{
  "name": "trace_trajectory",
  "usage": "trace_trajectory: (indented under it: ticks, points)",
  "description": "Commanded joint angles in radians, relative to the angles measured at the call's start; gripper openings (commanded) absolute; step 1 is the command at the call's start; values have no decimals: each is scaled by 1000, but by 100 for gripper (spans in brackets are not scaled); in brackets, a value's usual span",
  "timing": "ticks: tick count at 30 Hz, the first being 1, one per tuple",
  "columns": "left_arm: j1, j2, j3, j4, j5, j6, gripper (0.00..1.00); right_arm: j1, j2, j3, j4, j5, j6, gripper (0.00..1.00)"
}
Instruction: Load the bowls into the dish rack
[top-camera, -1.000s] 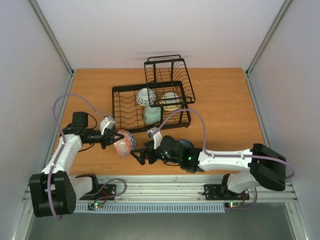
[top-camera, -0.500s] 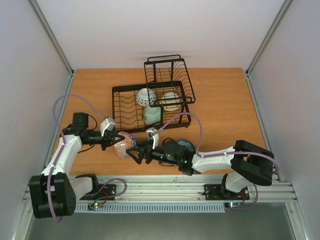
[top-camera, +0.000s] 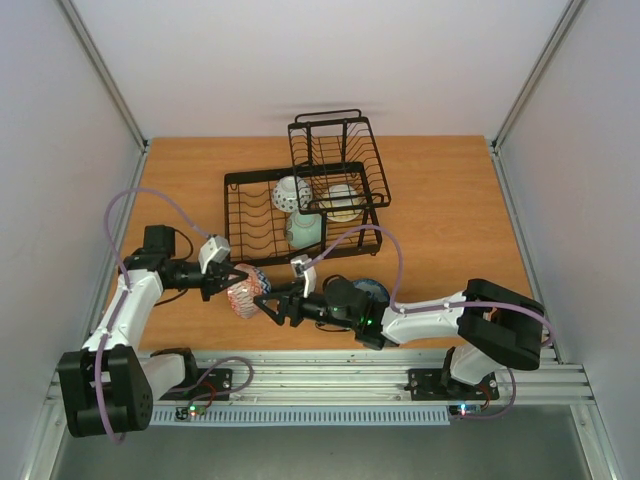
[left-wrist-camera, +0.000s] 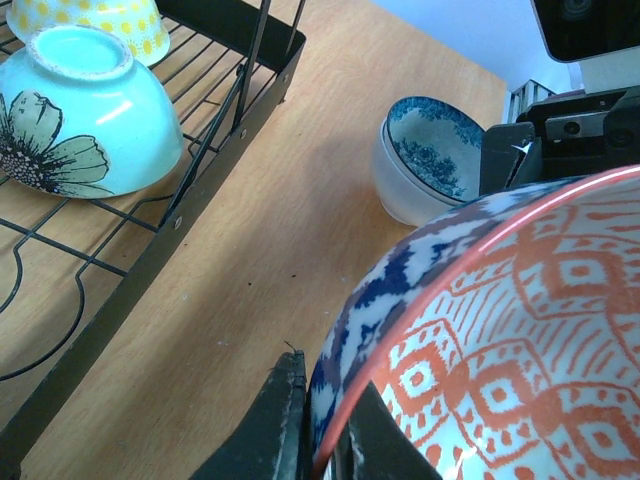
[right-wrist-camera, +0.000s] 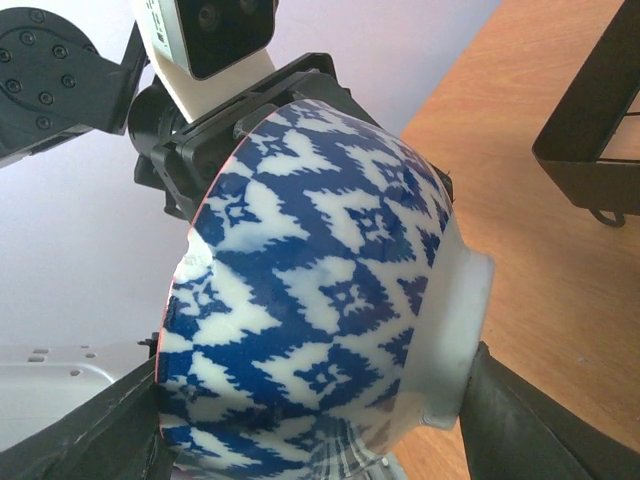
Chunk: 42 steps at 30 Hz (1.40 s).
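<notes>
I will next move the patterned bowl (top-camera: 246, 290) outward with my right gripper and let go of it beside the dotted bowl, because the rack's empty far corner (top-camera: 250, 193) is outward of the gripper.
A blue-and-white patterned bowl (top-camera: 246, 290) with an orange inside (left-wrist-camera: 500, 330) hangs on its side above the table. My left gripper (top-camera: 228, 284) is shut on its rim, one finger inside and one outside (left-wrist-camera: 325, 440). From the right, my right gripper (top-camera: 268, 305) straddles the same bowl (right-wrist-camera: 320, 300). One of its fingers (right-wrist-camera: 520, 420) rests against the bowl's foot and the other lies at the rim. The black wire dish rack (top-camera: 250, 215) stands behind. It holds a pale green flowered bowl (left-wrist-camera: 85, 115), a dotted white bowl (top-camera: 291, 193) and a yellow one (top-camera: 343, 200).
Two nested bowls (top-camera: 372, 292), a blue-patterned one inside a white one (left-wrist-camera: 430, 155), sit on the wooden table by my right arm. The rack's raised smaller basket (top-camera: 335, 150) is at the back. White walls close in the table on both sides.
My right arm has reached left to the bowl that my left gripper holds, and its fingers have closed in around the bowl. The left arm and bowl have barely moved.
</notes>
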Motion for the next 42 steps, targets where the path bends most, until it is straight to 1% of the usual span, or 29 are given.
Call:
trace_trajectory:
  ticks: [1, 2, 3, 4, 6, 7, 8, 11, 14, 17, 18, 20, 24, 26, 31, 36, 42]
  points:
    - [-5, -5, 22, -30, 77, -3, 1, 0, 1, 51, 9, -33, -36, 13]
    - [-5, -5, 20, -23, 75, -8, 1, 0, -4, 58, -17, -30, -43, 2]
    - [-5, -8, 19, -12, 72, -17, 3, 0, -10, 67, -54, -28, -53, 2]
    - [-5, -10, 15, 0, 66, -31, 8, 0, -19, 87, -112, -23, -67, 1]
    - [-5, -23, 2, 53, 46, -66, 23, 1, -40, 136, -259, 0, -97, 1]
    - [-5, -34, -8, 95, 28, -94, 34, 3, -48, 166, -341, 15, -115, 1]
    - [-5, -46, -21, 147, 7, -154, 42, 5, -55, 196, -424, 44, -135, 1]
    - [-5, -97, -65, 287, -66, -293, 58, 8, -65, 286, -632, 86, -200, 1]
    - [-5, -129, -93, 382, -129, -369, 66, 7, -55, 382, -813, 170, -274, 1]
    - [-5, -133, -107, 462, -211, -449, 72, 8, -19, 499, -1009, 250, -367, 1]
    - [-4, -132, -112, 495, -244, -486, 73, 8, 0, 545, -1092, 280, -391, 1]
    - [-1, -133, -124, 555, -330, -539, 74, 8, 28, 614, -1166, 330, -439, 1]
    - [18, -124, -135, 650, -518, -629, 75, 7, 90, 735, -1254, 396, -529, 1]
    - [38, -103, -131, 671, -569, -664, 75, 7, 134, 799, -1292, 430, -573, 1]
    - [99, -20, -98, 681, -578, -715, 76, -11, 293, 980, -1355, 538, -702, 1]
    - [126, 20, -85, 682, -561, -731, 76, -108, 449, 1140, -1376, 497, -750, 1]
    - [131, 12, -91, 697, -578, -727, 76, -163, 643, 1365, -1440, 549, -837, 1]
